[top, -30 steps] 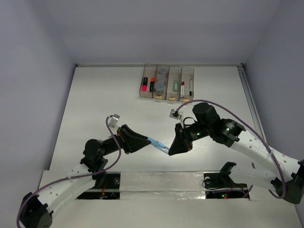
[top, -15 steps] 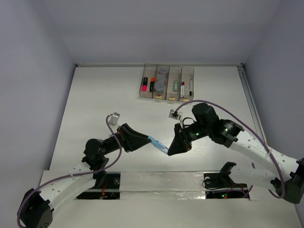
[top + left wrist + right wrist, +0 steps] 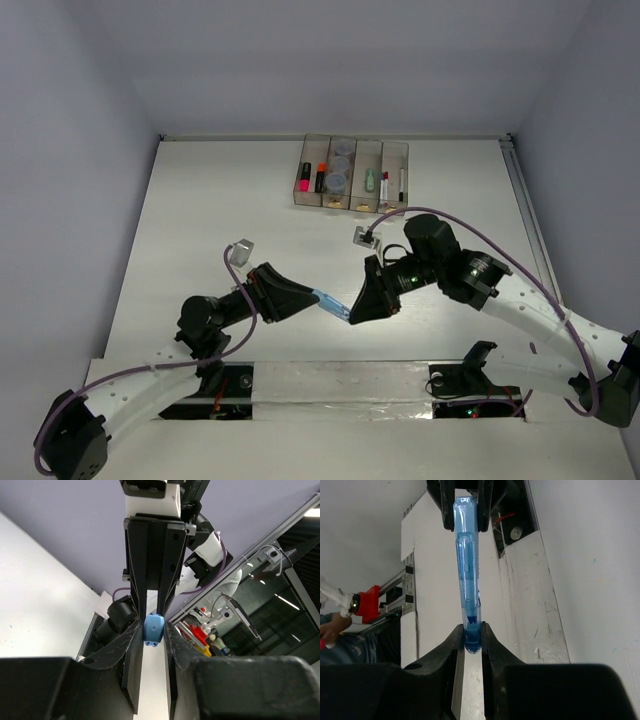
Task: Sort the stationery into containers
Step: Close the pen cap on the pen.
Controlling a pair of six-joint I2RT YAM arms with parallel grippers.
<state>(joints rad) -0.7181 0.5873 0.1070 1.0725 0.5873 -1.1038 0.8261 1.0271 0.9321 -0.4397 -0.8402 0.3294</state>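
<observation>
My right gripper moves outward over the bin holding the green piece (image 3: 368,182) next and lets go of the pen, since that bin still has bare bottom beside the piece.
A light-blue clear pen (image 3: 331,304) hangs above the table between my two grippers. My left gripper (image 3: 313,295) is shut on its capped end (image 3: 153,629). My right gripper (image 3: 351,314) is shut on its other end (image 3: 472,641), and the barrel (image 3: 468,565) runs straight between us. The four joined clear bins (image 3: 396,147) stand at the back centre. They hold a pink marker (image 3: 303,178), an orange marker (image 3: 321,177), round clear jars (image 3: 340,166), a green piece (image 3: 368,182) and two thin white pens (image 3: 385,186).
A metal rail (image 3: 524,205) runs along the table's right edge. A taped strip (image 3: 340,383) with both arm bases lies along the near edge. Grey walls close the back and sides.
Both grippers, still joined by the blue pen, have shifted slightly; the right gripper moved a little up and to the left. The bins are unchanged.
</observation>
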